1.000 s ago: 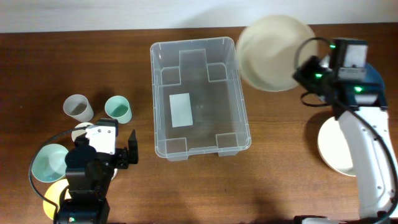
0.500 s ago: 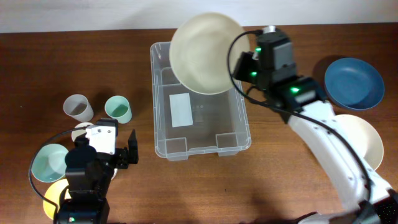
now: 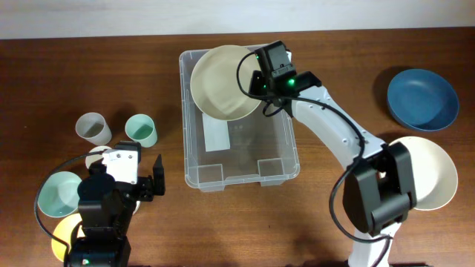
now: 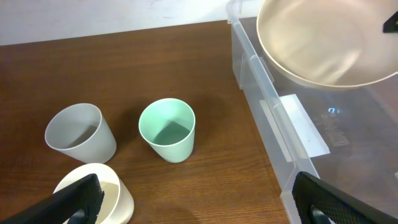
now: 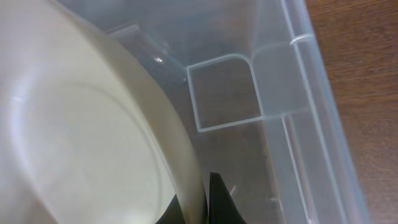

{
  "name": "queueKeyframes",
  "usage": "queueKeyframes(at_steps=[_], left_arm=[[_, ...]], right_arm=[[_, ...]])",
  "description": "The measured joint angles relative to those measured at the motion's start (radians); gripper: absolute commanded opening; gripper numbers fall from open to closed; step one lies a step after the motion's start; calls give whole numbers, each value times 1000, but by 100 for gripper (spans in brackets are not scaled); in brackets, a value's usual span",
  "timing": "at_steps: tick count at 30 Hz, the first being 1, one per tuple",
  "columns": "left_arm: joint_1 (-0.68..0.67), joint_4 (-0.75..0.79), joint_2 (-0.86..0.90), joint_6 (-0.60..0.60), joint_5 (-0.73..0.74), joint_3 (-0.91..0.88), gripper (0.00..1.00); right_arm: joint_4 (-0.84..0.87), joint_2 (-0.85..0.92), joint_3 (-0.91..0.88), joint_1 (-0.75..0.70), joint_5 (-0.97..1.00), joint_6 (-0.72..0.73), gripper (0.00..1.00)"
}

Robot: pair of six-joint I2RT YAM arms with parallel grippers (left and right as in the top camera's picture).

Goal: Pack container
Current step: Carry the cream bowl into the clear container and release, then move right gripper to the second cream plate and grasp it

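Next, my right gripper lowers the cream bowl between the container's clear sides, then releases the bowl's rim.
The clear plastic container (image 3: 289,152) stands at the table's middle, its white label (image 3: 216,135) partly under a large cream bowl (image 3: 221,83). My right gripper (image 3: 256,81) is shut on the bowl's rim and holds it over the container's far half. From the right wrist, the cream bowl (image 5: 81,137) fills the left, its rim pinched between the fingers (image 5: 221,202), with the container's wall (image 5: 311,81) to the right. My left gripper (image 3: 148,184) stands open near the table's front left, nothing between its fingertips (image 4: 323,202), with the container's side (image 4: 273,130) at its right.
At the left stand a grey cup (image 3: 93,128) and a mint cup (image 3: 141,129), with a cream cup (image 4: 99,190), a mint bowl (image 3: 58,194) and a yellow dish (image 3: 62,236) round the left arm. A blue bowl (image 3: 422,98) and a cream bowl (image 3: 430,172) lie at the right.
The right arm has swung left with the cream bowl, from beyond the container's right side to over its far half, and lowered it. The left arm has not moved.
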Motion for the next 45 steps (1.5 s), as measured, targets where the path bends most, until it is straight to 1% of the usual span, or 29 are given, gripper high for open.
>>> queueKeyframes(at_steps=[10,12,14,16,27,30,33,34,37,38,39,42,43,44,45], left_arm=[[0,0,0,0,0,0,100],[0,0,0,0,0,0,99],[0,0,0,0,0,0,99],[0,0,0,0,0,0,99],[0,0,0,0,0,0,99],[0,0,0,0,0,0,100],[0,0,0,0,0,0,100],[0,0,0,0,0,0,99],[0,0,0,0,0,0,99],[0,0,0,0,0,0,99],[0,0,0,0,0,0,100],[0,0,0,0,0,0,99],[0,0,0,0,0,0,99],[0,0,0,0,0,0,100],[0,0,0,0,0,0,99]], right_arm=[[-31,39,17,0,18,1,4],[-42,51,17,0,19,1,9],[-45,54,17,0,18,1,11],[-51,55,17,0,22,0,15],[-50,55,21,0,26,-1,15],[-53,55,21,0,27,-23,17],[-85,46,31,0,50,-57,24],[-117,36,44,-2,64,-77,31],[-213,-29,96,-12,103,-119,31],[-246,-66,122,-23,110,-127,37],[-274,-116,153,-43,121,-135,49],[-364,-257,209,-146,133,-141,50],[-408,-302,221,-201,139,-136,50],[-431,-325,229,-239,143,-131,53],[-481,-355,237,-299,146,-121,58]])
